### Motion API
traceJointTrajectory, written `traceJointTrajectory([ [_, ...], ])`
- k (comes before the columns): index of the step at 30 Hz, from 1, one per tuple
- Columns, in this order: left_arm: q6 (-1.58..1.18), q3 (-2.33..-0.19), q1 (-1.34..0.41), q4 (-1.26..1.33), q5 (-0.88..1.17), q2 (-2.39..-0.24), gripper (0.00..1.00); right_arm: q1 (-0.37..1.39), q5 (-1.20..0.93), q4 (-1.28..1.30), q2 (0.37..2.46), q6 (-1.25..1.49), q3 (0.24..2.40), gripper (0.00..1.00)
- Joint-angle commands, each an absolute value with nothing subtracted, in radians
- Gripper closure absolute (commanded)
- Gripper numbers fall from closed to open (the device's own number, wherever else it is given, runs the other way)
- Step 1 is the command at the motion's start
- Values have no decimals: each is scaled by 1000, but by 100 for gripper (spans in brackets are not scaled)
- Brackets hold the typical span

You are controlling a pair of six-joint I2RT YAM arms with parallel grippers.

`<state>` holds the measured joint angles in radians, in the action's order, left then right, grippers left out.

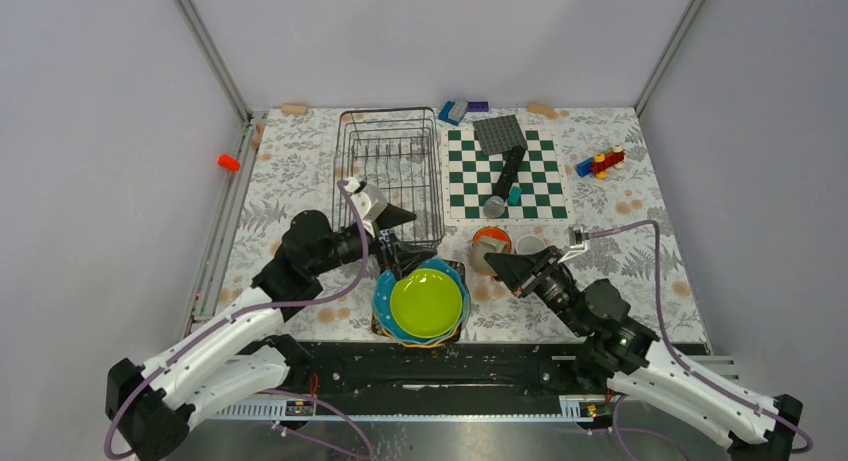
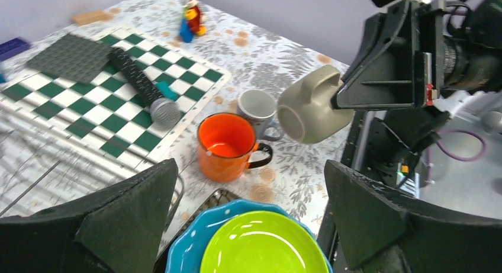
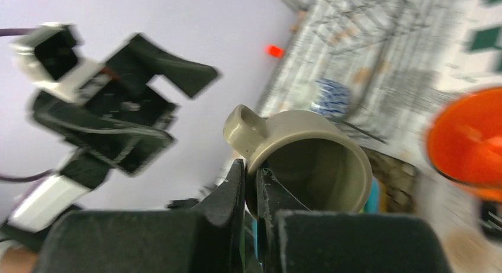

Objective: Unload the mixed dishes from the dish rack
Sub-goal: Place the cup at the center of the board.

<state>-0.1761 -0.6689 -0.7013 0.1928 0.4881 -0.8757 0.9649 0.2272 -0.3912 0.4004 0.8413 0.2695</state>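
Note:
The table is empty at the near side of the orange mug. I should turn my right gripper downward, then bring the grey cup back down to that spot.
My right gripper (image 3: 251,166) is shut on the rim of a small grey cup (image 3: 314,160), next to its handle, and holds it tilted above the table (image 2: 308,110). From above, this cup (image 1: 487,257) partly covers the orange mug (image 1: 492,234) standing upright (image 2: 225,145). A second grey cup (image 2: 257,107) stands right of the mug. My left gripper (image 2: 248,172) is open and empty above a stack of plates, lime green (image 1: 427,301) on blue dotted (image 2: 183,249). The wire dish rack (image 1: 390,166) lies behind my left gripper (image 1: 404,236). A blurred blue-and-white patterned thing (image 3: 331,98) shows at the rack.
The green-and-white checkerboard mat (image 1: 505,176) lies right of the rack, with a grey studded plate (image 1: 499,133) and a dark cylinder (image 1: 508,171) on it. Toy bricks (image 1: 600,162) sit at the far right, a blue brick (image 1: 453,111) at the back, a small orange piece (image 1: 228,162) on the left rail.

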Motion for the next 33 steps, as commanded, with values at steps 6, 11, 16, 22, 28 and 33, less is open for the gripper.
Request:
traceJointTrajectory([
  [6,-265,-606,-701,55,79,-732,1,965,421,686,375,812,590,100],
  [11,-295,-640,-701,-49,-237,-734,1,965,332,831,541,778,646,100],
  [16,-347,-661,-701,-104,-409,-775,1,965,346,870,721,760,662,100],
  [22,-381,-666,-700,-112,-466,-807,1,966,399,792,832,749,667,99],
  [28,-400,-670,-700,-131,-501,-819,1,972,390,678,907,729,661,98],
  [33,-448,-694,-699,-177,-531,-850,1,986,393,623,988,723,667,96],
])
